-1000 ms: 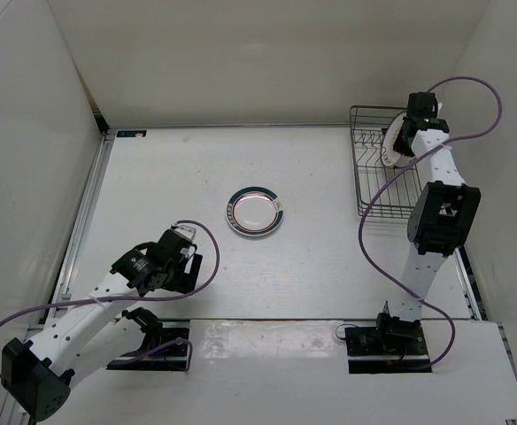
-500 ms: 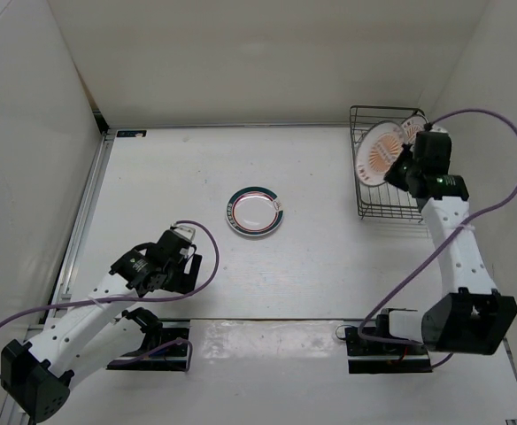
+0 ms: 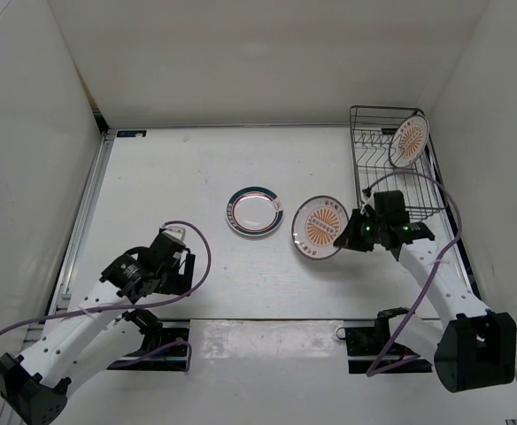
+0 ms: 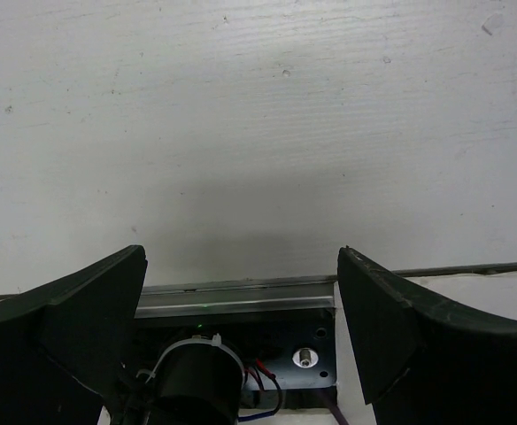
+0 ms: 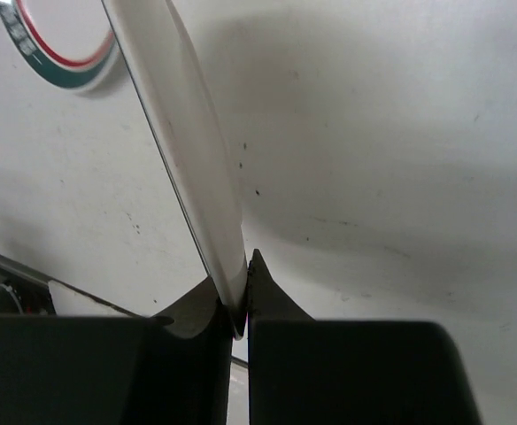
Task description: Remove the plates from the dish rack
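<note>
Next, my right gripper moves back and down and lays the sunburst plate on the tabletop, since bare table shows nearer than the green-and-red-rimmed plate (image 3: 255,211).
My right gripper (image 3: 354,232) is shut on the rim of an orange-sunburst plate (image 3: 320,227) and holds it tilted above the table, left of the black wire dish rack (image 3: 371,168). In the right wrist view the plate (image 5: 188,133) shows edge-on, pinched between the jaws (image 5: 243,305). A second sunburst plate (image 3: 409,140) stands upright in the rack's far right end. The green-and-red-rimmed plate (image 3: 255,211) lies flat on the table; its edge shows in the right wrist view (image 5: 64,53). My left gripper (image 3: 172,266) is open and empty over bare table (image 4: 241,292).
White enclosure walls stand on all sides. A metal rail (image 3: 86,212) runs along the table's left edge. The arm base mounts (image 3: 161,341) and purple cables (image 3: 391,292) sit at the near edge.
My right gripper has carried the sunburst plate out of the rack, left and toward the near side, and lowered it. The left arm has shifted slightly.
</note>
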### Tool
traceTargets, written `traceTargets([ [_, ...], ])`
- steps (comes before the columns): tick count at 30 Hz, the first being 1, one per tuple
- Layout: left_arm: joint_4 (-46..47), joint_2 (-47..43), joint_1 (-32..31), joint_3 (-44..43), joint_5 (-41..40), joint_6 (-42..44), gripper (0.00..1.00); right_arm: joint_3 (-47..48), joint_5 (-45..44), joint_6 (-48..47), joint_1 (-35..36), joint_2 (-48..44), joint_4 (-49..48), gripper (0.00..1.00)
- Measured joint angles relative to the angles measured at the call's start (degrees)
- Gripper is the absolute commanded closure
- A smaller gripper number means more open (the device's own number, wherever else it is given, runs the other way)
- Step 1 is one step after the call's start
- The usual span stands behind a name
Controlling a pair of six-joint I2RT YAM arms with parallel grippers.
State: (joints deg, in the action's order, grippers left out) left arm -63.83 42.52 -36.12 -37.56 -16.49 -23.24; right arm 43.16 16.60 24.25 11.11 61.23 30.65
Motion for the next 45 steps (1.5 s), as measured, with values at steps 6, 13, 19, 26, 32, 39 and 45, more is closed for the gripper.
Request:
traceTargets([
  [6, 0.07, -2.62, 0.00, 0.81, -0.07, -0.48, 0.00, -11.43, 3.58, 5.31, 2.21, -0.57, -4.11, 1.00],
  [13, 0.94, -1.62, 0.00, 1.09, -0.26, -0.24, 0.00, -16.13, 6.64, 8.66, 5.07, -2.12, -8.52, 1.00],
  [19, 0.87, 0.52, 0.02, 1.09, -0.48, 0.31, 0.00, -23.32, 11.37, 15.93, 5.68, -2.43, -15.89, 1.00],
  [26, 0.92, 0.37, 0.00, 1.09, -0.66, 0.76, 0.00, -29.22, 14.84, 22.43, 6.97, -4.24, -18.69, 0.79],
  [32, 0.92, 0.33, 0.00, 1.09, -0.72, 1.22, 0.00, -29.64, 11.91, 23.23, 7.28, -5.90, -14.47, 0.63],
  [39, 0.92, 0.02, 0.00, 1.09, -1.11, 1.57, 0.00, -28.44, 12.02, 23.39, 7.28, -4.07, -13.16, 0.63],
  [45, 0.90, -0.48, 0.00, 1.09, -1.42, 1.79, 0.00, -24.35, 8.41, 21.42, 7.28, -4.11, -5.27, 0.62],
])
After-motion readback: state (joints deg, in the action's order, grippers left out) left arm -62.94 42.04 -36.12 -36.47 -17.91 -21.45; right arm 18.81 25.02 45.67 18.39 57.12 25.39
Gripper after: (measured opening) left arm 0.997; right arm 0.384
